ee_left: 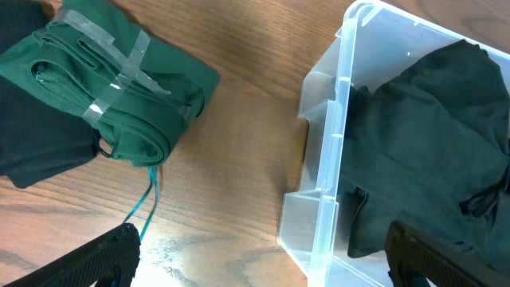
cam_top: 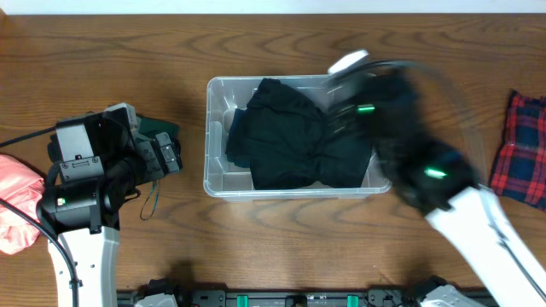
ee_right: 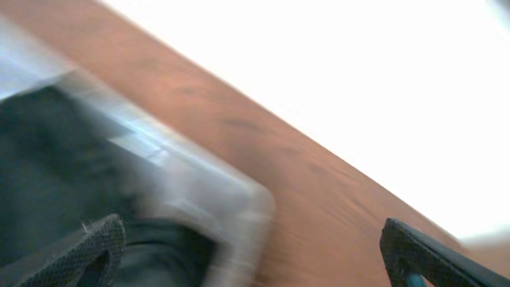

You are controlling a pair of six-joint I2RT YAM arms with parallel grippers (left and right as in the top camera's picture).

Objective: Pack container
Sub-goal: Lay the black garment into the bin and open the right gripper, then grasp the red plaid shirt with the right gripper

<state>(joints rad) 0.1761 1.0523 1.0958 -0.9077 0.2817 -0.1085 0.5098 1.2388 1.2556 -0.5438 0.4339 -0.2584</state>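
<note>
My right gripper needs to swing across and down next, onto the plaid cloth's container-side edge (cam_top: pixel 508 139), which is below it, to its right in the overhead view.
The clear plastic container (cam_top: pixel 215 136) stands at the table's middle with a black garment (cam_top: pixel 290 136) bunched inside. It shows in the left wrist view (ee_left: pixel 335 143) with the black garment (ee_left: pixel 430 151), and blurred in the right wrist view (ee_right: pixel 199 199). A folded green garment bound with clear tape (ee_left: pixel 119 88) lies left of the container, partly under my left arm in the overhead view (cam_top: pixel 162 130). My left gripper (ee_left: pixel 263 263) is open and empty above the table beside the container's left wall. My right gripper (ee_right: pixel 255 255) is open and empty over the container's right end, blurred by motion.
A red and blue plaid cloth (cam_top: pixel 522 149) lies at the right edge. A pink garment (cam_top: pixel 17 200) lies at the left edge. A thin teal cord (ee_left: pixel 147 203) trails from the green bundle.
</note>
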